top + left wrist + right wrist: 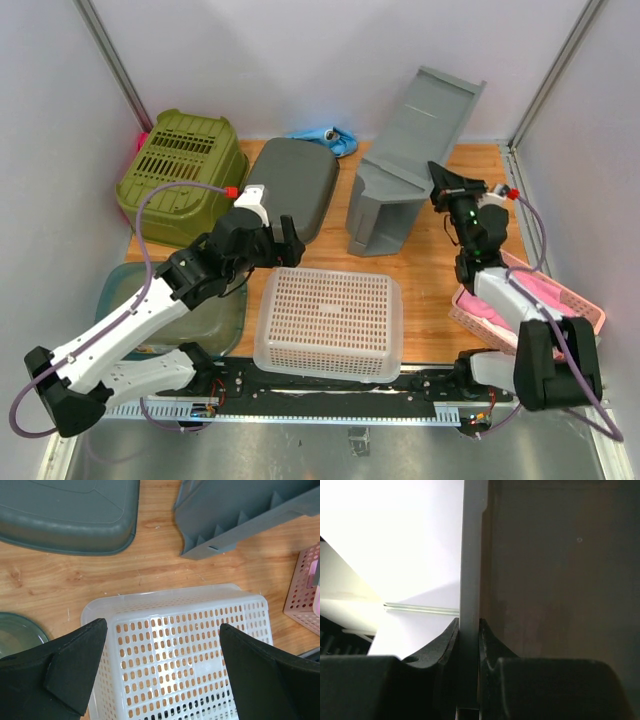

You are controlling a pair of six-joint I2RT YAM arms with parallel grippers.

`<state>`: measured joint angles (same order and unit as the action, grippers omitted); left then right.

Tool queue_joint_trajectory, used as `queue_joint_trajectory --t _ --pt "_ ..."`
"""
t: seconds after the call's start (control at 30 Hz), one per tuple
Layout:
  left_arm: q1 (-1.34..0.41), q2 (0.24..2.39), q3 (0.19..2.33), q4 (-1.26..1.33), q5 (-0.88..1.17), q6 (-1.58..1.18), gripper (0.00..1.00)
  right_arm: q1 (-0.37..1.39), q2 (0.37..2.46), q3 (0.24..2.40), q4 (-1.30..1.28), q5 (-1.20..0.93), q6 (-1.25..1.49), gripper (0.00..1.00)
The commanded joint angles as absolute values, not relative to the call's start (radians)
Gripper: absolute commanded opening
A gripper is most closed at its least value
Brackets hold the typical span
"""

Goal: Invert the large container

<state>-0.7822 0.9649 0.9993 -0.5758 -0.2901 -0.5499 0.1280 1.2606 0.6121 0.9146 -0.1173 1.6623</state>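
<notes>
My right gripper will move down and to the right in the top view next, toward the pink basket (pixel 530 290). It will tip the container's open side down before it releases.
The large grey container (pixel 410 165) stands tipped up on one end at the back of the table, its open side facing right. It also shows at the top right of the left wrist view (pixel 235 515). My right gripper (pixel 442 180) is shut on its side wall; in the right wrist view the fingers (pixel 468 630) pinch the thin grey wall edge (pixel 471 555). My left gripper (pixel 283 240) is open and empty, hovering over the far edge of an upturned white perforated basket (pixel 185 645), its jaws wide apart (pixel 162 625).
The white basket (pixel 330 320) lies near the front edge. A dark grey upturned tub (pixel 295 185) and an olive basket (pixel 180 175) sit at back left. A teal bowl (pixel 205 320) is front left, a pink basket (pixel 530 300) front right, and a blue cloth (pixel 325 138) at the back.
</notes>
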Motion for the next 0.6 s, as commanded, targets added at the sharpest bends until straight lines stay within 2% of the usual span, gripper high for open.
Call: queue_joint_trajectory --t 0.0,0.3,0.37,0.5,0.57 --pt "-0.788 0.994 1.005 -0.532 -0.276 -0.537 0.99 0.040 1.109 0.497 1.154 -0.081 1.753 0.01" --pt "-0.788 1.058 1.041 -0.520 -0.276 -0.502 0.99 -0.220 0.948 0.172 1.125 -0.260 1.855 0.01" --pt "-0.788 1.075 1.050 -0.515 -0.268 -0.499 0.99 -0.262 0.919 0.116 1.108 -0.299 1.866 0.09" --pt "-0.788 1.099 1.058 -0.501 -0.251 -0.496 0.99 -0.303 0.871 0.075 1.036 -0.376 1.843 0.37" --pt "-0.788 1.108 1.063 -0.499 -0.249 -0.494 0.99 -0.302 0.873 0.062 1.022 -0.401 1.832 0.41"
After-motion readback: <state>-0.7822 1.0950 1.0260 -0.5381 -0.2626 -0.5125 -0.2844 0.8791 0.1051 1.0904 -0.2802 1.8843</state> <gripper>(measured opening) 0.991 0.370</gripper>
